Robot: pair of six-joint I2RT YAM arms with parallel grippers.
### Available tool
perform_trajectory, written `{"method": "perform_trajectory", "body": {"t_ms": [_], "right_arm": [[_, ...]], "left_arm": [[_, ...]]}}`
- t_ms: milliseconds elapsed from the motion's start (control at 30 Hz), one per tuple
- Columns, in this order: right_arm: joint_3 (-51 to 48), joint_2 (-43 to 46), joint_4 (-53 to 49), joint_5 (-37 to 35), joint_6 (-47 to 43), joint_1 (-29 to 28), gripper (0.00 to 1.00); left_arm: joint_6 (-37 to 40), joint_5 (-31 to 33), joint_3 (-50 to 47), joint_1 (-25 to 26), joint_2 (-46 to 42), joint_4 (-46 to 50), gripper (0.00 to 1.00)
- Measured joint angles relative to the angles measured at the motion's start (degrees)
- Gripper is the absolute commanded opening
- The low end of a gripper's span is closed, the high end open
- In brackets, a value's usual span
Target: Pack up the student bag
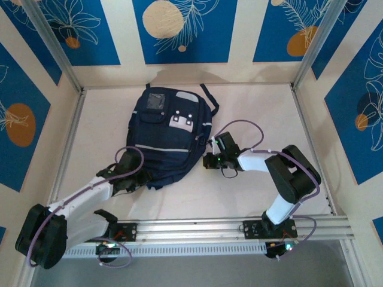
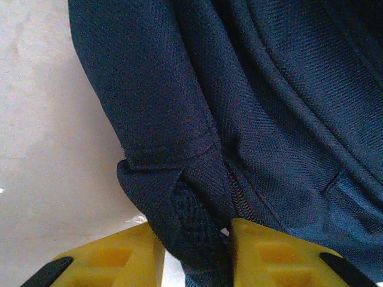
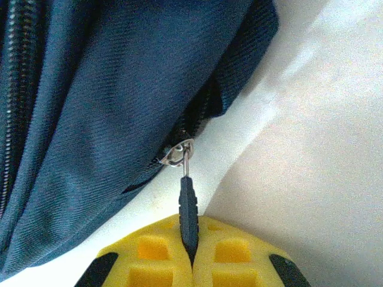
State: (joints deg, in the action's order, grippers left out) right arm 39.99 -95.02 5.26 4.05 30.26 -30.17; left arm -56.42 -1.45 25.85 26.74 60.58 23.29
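Note:
My right gripper draws the pull tab [image 3: 188,206] outward along the zipper and releases next, since a short part of the zipper lies outward of the gripper along the bag's edge.
The student bag [image 1: 167,134], a large navy backpack with pale stripes and a white patch, lies flat in the middle of the table. My left gripper [image 1: 127,179] sits at its lower left corner, its yellow fingers [image 2: 269,251] shut on a bunched fold of navy fabric and webbing [image 2: 194,233] beside a zipper line. My right gripper [image 1: 209,160] is at the bag's right edge, its yellow pads [image 3: 233,254] shut on the dark zipper pull tab [image 3: 188,206], which hangs from a silver slider [image 3: 178,153] on the bag [image 3: 108,89].
Cream table surface [image 1: 263,119] lies to the right of the bag and in front of it. A metal rail [image 1: 239,227] runs along the near edge. Patterned blue and cream walls enclose the table on three sides. A dark strap [image 1: 210,98] trails from the bag's top right.

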Motion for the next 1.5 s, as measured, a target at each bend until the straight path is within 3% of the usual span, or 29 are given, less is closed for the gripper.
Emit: {"method": "perform_trajectory", "body": {"t_ms": [1000, 1133, 1200, 1300, 1500], "right_arm": [[5.2, -2.8, -3.6, 0.6, 2.7, 5.9, 0.0], [5.3, -2.5, -4.0, -2.7, 2.8, 5.3, 0.32], [5.3, -1.6, -4.8, -6.0, 3.2, 4.3, 0.43], [5.2, 1.0, -6.7, -12.3, 2.9, 1.7, 0.48], [1.7, 10.3, -10.0, -19.6, 3.2, -2.9, 0.46]], "left_arm": [[1.3, -1.9, -0.3, 0.0, 1.1, -2.2, 0.28], [4.3, -3.5, -0.3, 0.7, 1.1, -3.2, 0.27], [6.1, -3.4, -0.3, 2.0, 1.5, -3.3, 0.26], [8.7, -2.6, 0.5, 4.9, 3.2, -3.4, 0.24], [11.9, -2.3, 3.6, 11.6, 8.4, -5.0, 0.21]]}}
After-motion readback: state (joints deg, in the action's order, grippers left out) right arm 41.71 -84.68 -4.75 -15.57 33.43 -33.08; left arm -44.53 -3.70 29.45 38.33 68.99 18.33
